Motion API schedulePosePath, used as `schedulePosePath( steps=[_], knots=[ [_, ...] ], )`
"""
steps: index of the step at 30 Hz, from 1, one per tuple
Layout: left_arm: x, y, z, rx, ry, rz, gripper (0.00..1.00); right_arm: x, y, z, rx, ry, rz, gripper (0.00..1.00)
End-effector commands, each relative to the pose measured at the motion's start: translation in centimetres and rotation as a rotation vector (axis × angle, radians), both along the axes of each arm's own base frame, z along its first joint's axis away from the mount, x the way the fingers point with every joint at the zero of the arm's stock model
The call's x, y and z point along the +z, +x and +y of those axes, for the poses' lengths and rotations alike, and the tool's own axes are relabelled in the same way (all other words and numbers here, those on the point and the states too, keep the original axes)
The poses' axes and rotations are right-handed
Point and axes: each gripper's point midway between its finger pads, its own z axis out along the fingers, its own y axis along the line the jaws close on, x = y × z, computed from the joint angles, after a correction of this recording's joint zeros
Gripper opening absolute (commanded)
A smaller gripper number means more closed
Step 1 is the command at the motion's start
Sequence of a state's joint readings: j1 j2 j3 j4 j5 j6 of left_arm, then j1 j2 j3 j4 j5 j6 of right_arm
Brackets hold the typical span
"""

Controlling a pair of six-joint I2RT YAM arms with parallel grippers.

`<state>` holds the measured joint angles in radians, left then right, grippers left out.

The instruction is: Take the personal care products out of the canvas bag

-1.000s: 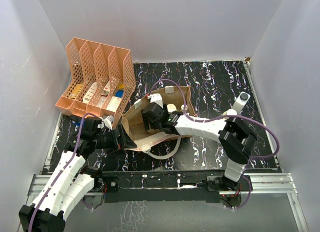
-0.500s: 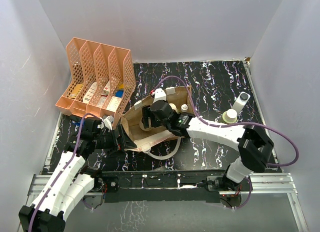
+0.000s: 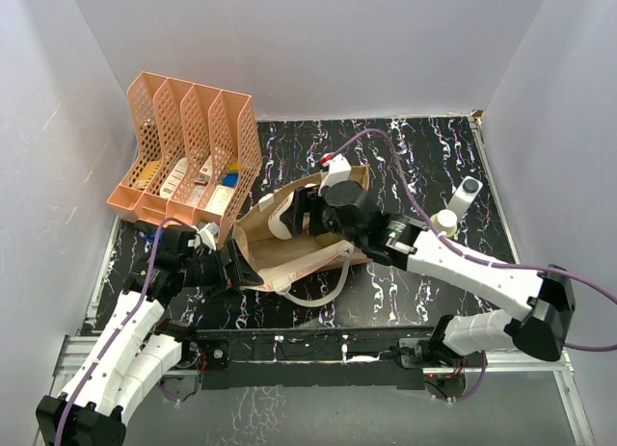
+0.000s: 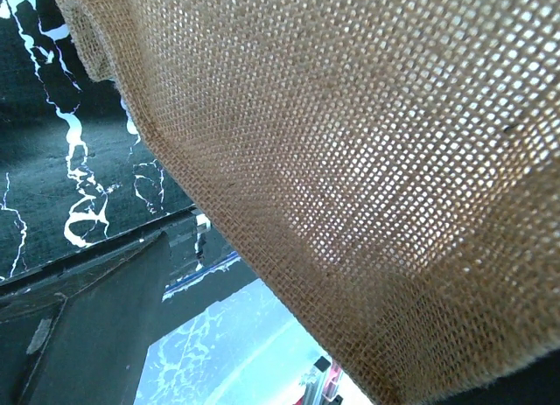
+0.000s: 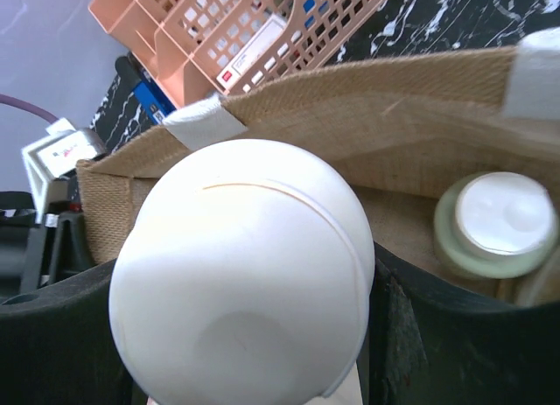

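Note:
I should move the big-capped bottle with my right gripper over the bag's rim toward the standing bottles next, then down to release it there.
The canvas bag (image 3: 289,255) stands open at mid-table, its weave filling the left wrist view (image 4: 350,143). My left gripper (image 3: 234,266) is open at the bag's left edge. My right gripper (image 3: 307,215) is shut on a beige bottle with a big white round cap (image 3: 282,218), held tilted over the bag's mouth. That cap (image 5: 241,274) fills the right wrist view between my dark fingers (image 5: 437,335). Another white-capped bottle (image 5: 499,221) sits inside the bag. A slim white-grey bottle (image 3: 466,196) and a beige bottle with a white cap (image 3: 445,221) stand on the table at the right.
The orange mesh file rack (image 3: 188,147), holding small boxes and blue items, stands at the back left, close to the bag; it also shows in the right wrist view (image 5: 219,29). The bag's white handle loop (image 3: 318,294) lies in front. White walls enclose the table.
My right gripper has risen out of the bag with the white-capped bottle, and its arm has swung out to the right. The left gripper and the bag have stayed put.

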<state>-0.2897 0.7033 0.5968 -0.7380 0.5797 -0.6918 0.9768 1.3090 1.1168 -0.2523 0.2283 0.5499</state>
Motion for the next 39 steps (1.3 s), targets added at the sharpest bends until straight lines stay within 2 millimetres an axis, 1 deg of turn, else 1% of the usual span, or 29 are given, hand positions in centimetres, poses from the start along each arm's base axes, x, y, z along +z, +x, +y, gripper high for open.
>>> schedulePosePath(
  steps=[1,5,8,13,16,20,24,26,29,33,36,39],
  knots=[
    [0.5,-0.1,0.4,0.003,0.028,-0.007,0.96,11.8,0.5,-2.8,-0.083,0.192,-0.193,0.08],
    [0.5,0.1,0.5,0.009,0.032,-0.014,0.96,14.4,0.0,-7.1,-0.181,0.148,-0.243,0.08],
    [0.7,0.2,0.4,0.008,0.032,-0.018,0.96,15.4,-0.8,-10.8,-0.256,0.113,-0.269,0.08],
    [0.8,0.5,0.4,0.009,0.035,-0.02,0.96,15.6,-2.3,-16.0,-0.358,0.045,-0.265,0.08],
    [0.8,0.5,0.5,0.011,0.038,-0.022,0.96,15.4,-3.2,-19.3,-0.434,0.002,-0.251,0.08],
    [0.8,0.6,0.5,0.013,0.037,-0.025,0.96,13.1,-4.2,-23.3,-0.547,-0.08,-0.204,0.08],
    [0.8,0.6,0.5,0.013,0.039,-0.023,0.96,8.9,-4.9,-26.2,-0.706,-0.147,-0.106,0.08],
    [0.7,0.6,0.5,0.016,0.042,-0.023,0.96,6.6,-5.0,-27.0,-0.78,-0.166,-0.068,0.08],
    [0.9,0.7,0.5,0.017,0.041,-0.028,0.96,3.6,-4.8,-27.0,-0.847,-0.15,-0.03,0.08],
    [1.3,1.0,0.4,0.017,0.04,-0.039,0.96,-0.4,-3.9,-25.5,-0.872,-0.14,-0.006,0.08],
    [1.4,1.2,0.4,0.018,0.038,-0.043,0.96,-3.2,-3.4,-25.9,-0.947,-0.171,-0.006,0.08],
    [1.6,1.1,0.5,0.016,0.041,-0.044,0.96,-4.8,-2.8,-27.1,-1.023,-0.207,-0.009,0.08]
  ],
)
